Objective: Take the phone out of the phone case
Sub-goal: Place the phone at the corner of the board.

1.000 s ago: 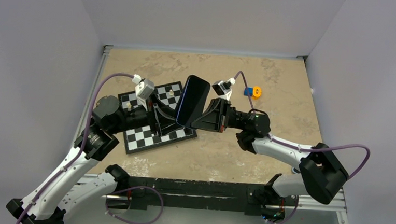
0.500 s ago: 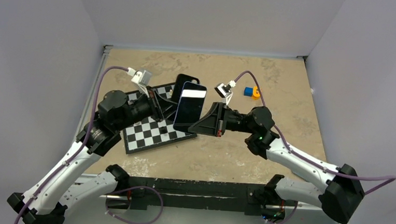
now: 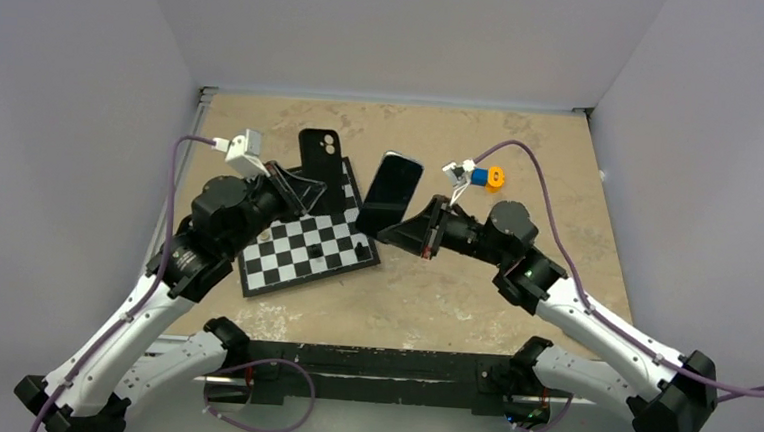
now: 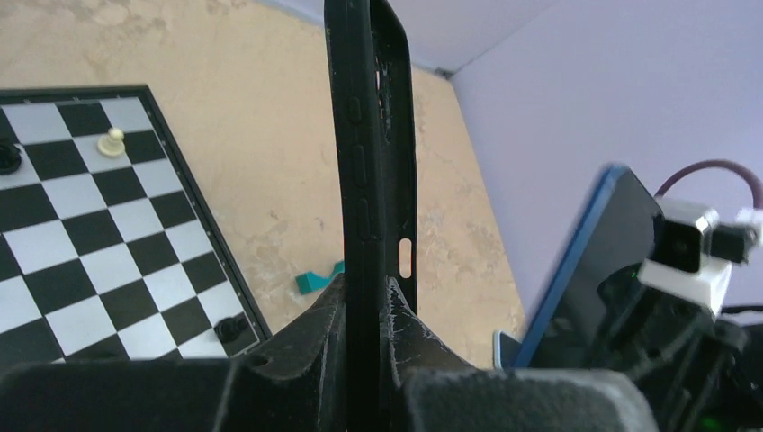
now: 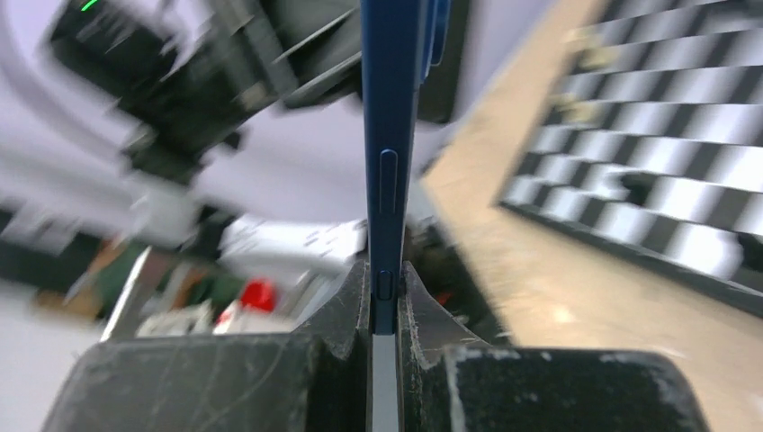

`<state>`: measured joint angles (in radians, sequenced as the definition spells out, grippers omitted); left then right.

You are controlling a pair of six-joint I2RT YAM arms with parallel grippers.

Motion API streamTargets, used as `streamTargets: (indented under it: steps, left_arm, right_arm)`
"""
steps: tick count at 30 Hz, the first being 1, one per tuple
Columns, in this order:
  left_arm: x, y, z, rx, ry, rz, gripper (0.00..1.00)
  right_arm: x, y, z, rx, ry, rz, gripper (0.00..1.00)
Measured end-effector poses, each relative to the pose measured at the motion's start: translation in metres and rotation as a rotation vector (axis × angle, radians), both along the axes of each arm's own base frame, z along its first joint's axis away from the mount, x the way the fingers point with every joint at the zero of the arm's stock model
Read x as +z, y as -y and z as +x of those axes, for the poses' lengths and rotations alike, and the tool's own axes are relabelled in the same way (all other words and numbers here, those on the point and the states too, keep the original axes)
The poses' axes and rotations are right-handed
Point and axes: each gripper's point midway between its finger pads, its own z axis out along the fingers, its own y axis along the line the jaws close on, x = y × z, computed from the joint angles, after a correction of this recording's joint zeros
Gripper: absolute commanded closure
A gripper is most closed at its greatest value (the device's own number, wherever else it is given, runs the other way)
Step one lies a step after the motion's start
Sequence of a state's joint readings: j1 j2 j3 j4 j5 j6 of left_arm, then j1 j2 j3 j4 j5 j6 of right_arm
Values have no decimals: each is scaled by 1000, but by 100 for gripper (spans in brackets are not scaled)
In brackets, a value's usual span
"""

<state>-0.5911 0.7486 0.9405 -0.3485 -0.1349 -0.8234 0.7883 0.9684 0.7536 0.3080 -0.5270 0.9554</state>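
The near tabletop beside the chessboard is bare, so the robot's left gripper will come back, to the right in the top view, and down to release the phone case (image 3: 321, 162).
My left gripper (image 3: 298, 183) is shut on the empty black phone case (image 3: 321, 162), held upright above the chessboard's far edge; its two camera holes show at the top. In the left wrist view the case (image 4: 369, 162) stands edge-on between the fingers (image 4: 306, 333). My right gripper (image 3: 404, 229) is shut on the phone (image 3: 390, 193), black screen up, blue rim, held clear of the case to its right. In the right wrist view the phone (image 5: 392, 153) is edge-on in my gripper (image 5: 385, 297). The phone also shows at the right of the left wrist view (image 4: 594, 261).
A chessboard (image 3: 306, 246) with a few pieces lies on the tan table at left centre. A blue and orange toy (image 3: 488, 176) sits at the back right. A teal piece (image 4: 317, 279) lies beside the board. Walls enclose the table on three sides.
The phone and case have come apart. My left gripper carried the case left and back; my right gripper drew the phone right and lowered it.
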Motion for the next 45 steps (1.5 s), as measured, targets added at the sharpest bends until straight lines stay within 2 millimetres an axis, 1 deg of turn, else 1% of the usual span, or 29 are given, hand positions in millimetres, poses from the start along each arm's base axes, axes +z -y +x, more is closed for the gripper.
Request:
streamTargets:
  steps: [2,4,5,7,9,10,11,12,13,14,16,17,19,20,21,23,26,29,32,35,36,38,40,42,43,45]
  left_arm:
    - [-11,9,0,-42,-33,15,100]
    - [-28,19,-5,-101,-73,30,100]
    - [-37,23,-8,-131,-95,36,100]
    - [-55,29,-17,-186,-140,47,100]
    - [-68,34,-25,-235,-176,52,100]
    - [-81,41,-38,-308,-216,51,100]
    - [-82,41,-39,-311,-218,50,100]
    - [-84,44,-42,-333,-222,40,100]
    - [-85,47,-46,-354,-222,23,100]
    - [-88,49,-48,-369,-228,8,100]
    - [-96,55,-55,-406,-247,-33,100]
    - [-102,59,-58,-425,-264,-56,100]
    - [-114,64,-63,-453,-303,-87,100]
    - [-119,67,-66,-466,-320,-99,100]
    - [-123,69,-68,-474,-336,-112,100]
    - [-125,70,-71,-486,-350,-126,100]
    - [-119,73,-72,-504,-333,-146,100]
    - [-116,74,-72,-510,-324,-150,100]
    - [-117,74,-72,-511,-325,-150,100]
    - [-118,75,-71,-513,-329,-149,100]
    - [-119,75,-70,-513,-333,-147,100]
    - [-123,77,-68,-511,-345,-144,100]
    - [-127,79,-66,-511,-359,-140,100]
    - [-132,80,-66,-514,-377,-135,100]
    - [-133,81,-65,-515,-383,-134,100]
    - [-135,81,-65,-514,-391,-134,100]
  right_arm:
    - [-21,16,31,-153,-35,-76,100]
    - [-47,49,75,-346,-84,-151,100]
    - [-59,66,92,-429,-107,-179,100]
    - [-87,116,131,-642,-179,-243,100]
    - [-106,165,159,-835,-244,-281,100]
    - [-119,220,185,-1037,-296,-295,100]
    - [-120,222,186,-1046,-299,-296,100]
    - [-127,235,192,-1086,-329,-298,100]
    - [-133,247,208,-1099,-369,-270,100]
    - [-132,259,215,-1134,-376,-257,100]
    - [-150,296,251,-1221,-466,-229,100]
    - [-159,310,266,-1245,-501,-217,100]
    - [-185,338,300,-1294,-585,-194,100]
    - [-198,348,315,-1309,-621,-186,100]
    - [-211,355,328,-1317,-656,-183,100]
    - [-228,360,348,-1321,-701,-173,100]
    - [-246,363,378,-1318,-740,-145,100]
    - [-253,365,398,-1334,-752,-128,100]
    - [-255,368,411,-1360,-761,-94,98]
    - [-258,369,419,-1383,-779,-67,93]
    - [-260,369,423,-1390,-785,-56,90]
    - [-264,368,433,-1396,-794,-37,79]
    - [-269,366,441,-1397,-802,-32,64]
    - [-272,365,445,-1397,-804,-37,47]
    - [-273,364,445,-1395,-805,-41,40]
    - [-274,363,445,-1390,-803,-49,34]
